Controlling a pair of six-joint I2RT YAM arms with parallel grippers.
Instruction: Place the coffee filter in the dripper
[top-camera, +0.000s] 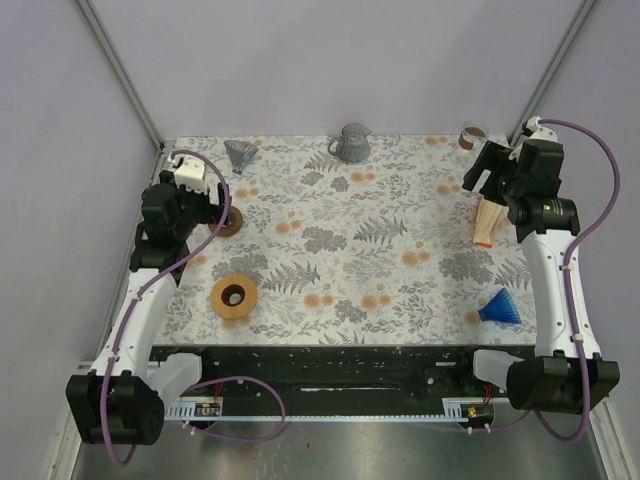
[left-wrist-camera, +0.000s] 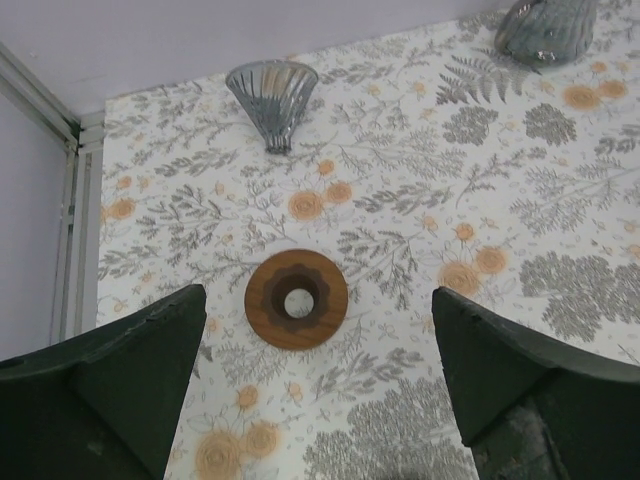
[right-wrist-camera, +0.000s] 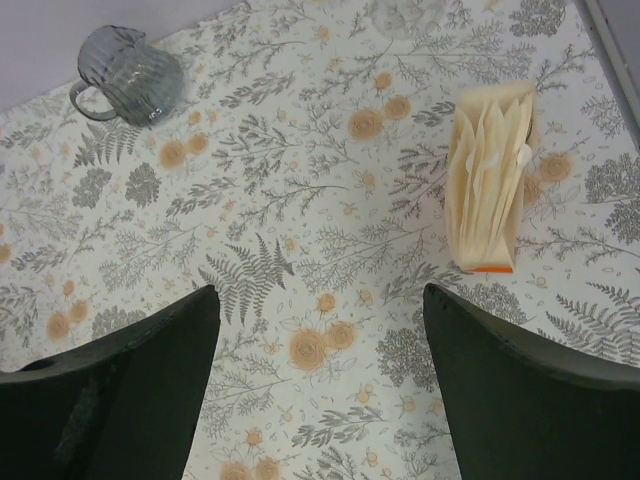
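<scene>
Next, my right gripper will move outward and down onto the clear rim around the small brown cylinder, since it stands outward of and below the open fingers.
A stack of beige paper coffee filters (top-camera: 488, 222) lies on the floral table at the right, fanned out (right-wrist-camera: 490, 180). My right gripper (top-camera: 490, 175) hovers just behind it, open (right-wrist-camera: 315, 370), with only tablecloth between the fingers; the stack lies up and to the right of them. A clear ribbed glass dripper (top-camera: 240, 155) lies on its side at the back left (left-wrist-camera: 272, 100). A blue cone dripper (top-camera: 500, 308) lies at the front right. My left gripper (top-camera: 215, 212) is open (left-wrist-camera: 315, 380) above the table, empty.
A wooden ring (left-wrist-camera: 297, 298) lies just ahead of the left fingers, and a second one (top-camera: 235, 296) sits nearer the front. A grey glass pitcher (top-camera: 350, 143) stands at the back centre (right-wrist-camera: 130, 75). A clear glass vessel with a brown band (top-camera: 471, 135) is at the back right.
</scene>
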